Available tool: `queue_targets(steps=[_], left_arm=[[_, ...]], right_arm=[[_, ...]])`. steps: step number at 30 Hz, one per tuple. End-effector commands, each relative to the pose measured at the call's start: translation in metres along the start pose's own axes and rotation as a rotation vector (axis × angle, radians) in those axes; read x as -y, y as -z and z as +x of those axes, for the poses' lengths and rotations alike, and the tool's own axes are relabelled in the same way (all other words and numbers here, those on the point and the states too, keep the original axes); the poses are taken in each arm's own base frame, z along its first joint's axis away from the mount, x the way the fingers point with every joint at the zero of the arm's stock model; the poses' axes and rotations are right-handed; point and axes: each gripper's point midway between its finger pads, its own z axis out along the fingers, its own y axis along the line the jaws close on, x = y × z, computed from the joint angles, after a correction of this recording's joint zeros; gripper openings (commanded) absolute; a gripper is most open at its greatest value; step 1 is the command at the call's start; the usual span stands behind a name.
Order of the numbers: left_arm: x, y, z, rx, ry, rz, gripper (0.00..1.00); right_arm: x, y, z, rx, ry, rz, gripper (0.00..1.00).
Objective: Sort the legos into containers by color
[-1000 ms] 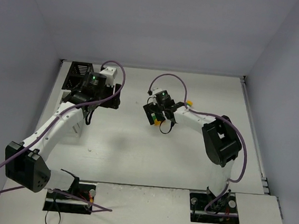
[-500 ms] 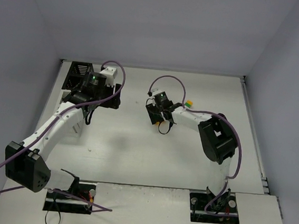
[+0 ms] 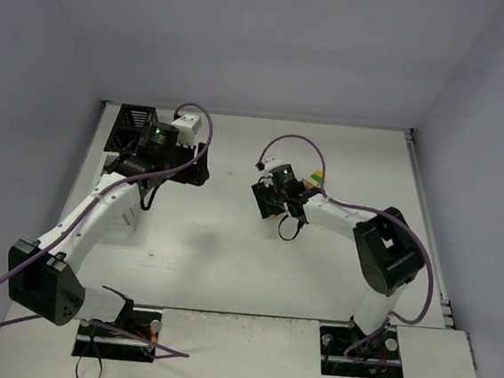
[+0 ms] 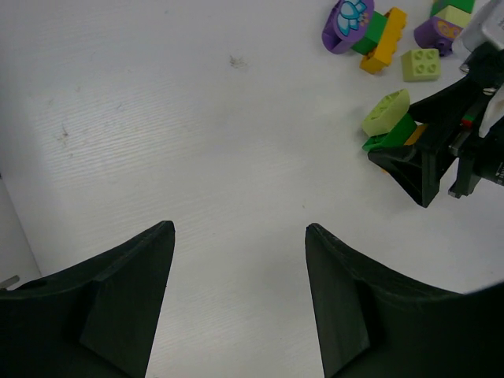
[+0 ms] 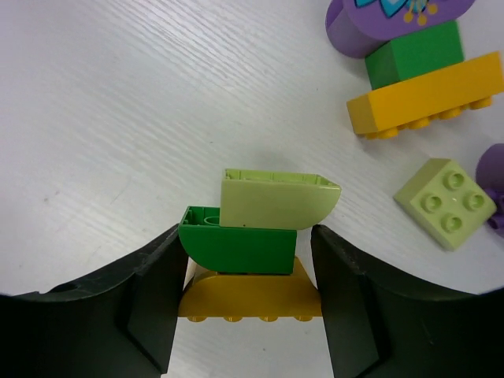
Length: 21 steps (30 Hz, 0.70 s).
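Next, my left gripper, nearer the containers, moves right in the top view, back and down onto the yellow brick, once my right gripper, which still has it between its fingers, has let it go.
My right gripper (image 5: 246,233) is shut on a small stack of legos: a light green curved brick (image 5: 279,198) on a dark green one (image 5: 236,248) on a yellow one (image 5: 248,299), low over the table. From above, the right gripper (image 3: 274,206) sits mid-table. More legos lie just beyond it: a purple piece (image 5: 394,20), a dark green brick (image 5: 413,53), a long yellow-orange brick (image 5: 425,94) and a light green square brick (image 5: 445,202). My left gripper (image 4: 239,228) is open over bare table. Of the containers, the black slatted bin (image 3: 132,122) and a white bin (image 3: 186,129) show behind the left arm.
The left wrist view also shows the held stack (image 4: 387,118) and the loose bricks (image 4: 420,64) at its top right. Grey walls close in the white table (image 3: 227,258) on three sides. Both arm bases stand at the near edge.
The right gripper's jaws have stayed shut around the brick stack, and that arm has shifted a little to the right and nearer. The left arm has barely moved.
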Motion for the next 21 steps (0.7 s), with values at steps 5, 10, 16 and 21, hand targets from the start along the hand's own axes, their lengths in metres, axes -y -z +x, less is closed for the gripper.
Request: queue_targets(steps=[5, 10, 16, 21], left_arm=[[0.063, 0.032, -0.04, 0.139, 0.004, 0.32, 0.61], [0.095, 0.043, -0.044, 0.119, 0.069, 0.509, 0.61], [0.119, 0.052, -0.044, 0.084, 0.131, 0.662, 0.61], [0.11, 0.041, -0.039, 0.065, 0.14, 0.6, 0.61]], right_arm=[[-0.027, 0.084, -0.087, 0.42, 0.12, -0.112, 0.01], [-0.049, 0.116, -0.102, 0.513, 0.23, -0.152, 0.01], [-0.069, 0.153, -0.122, 0.612, 0.312, -0.175, 0.01], [-0.074, 0.15, -0.128, 0.597, 0.346, -0.179, 0.0]])
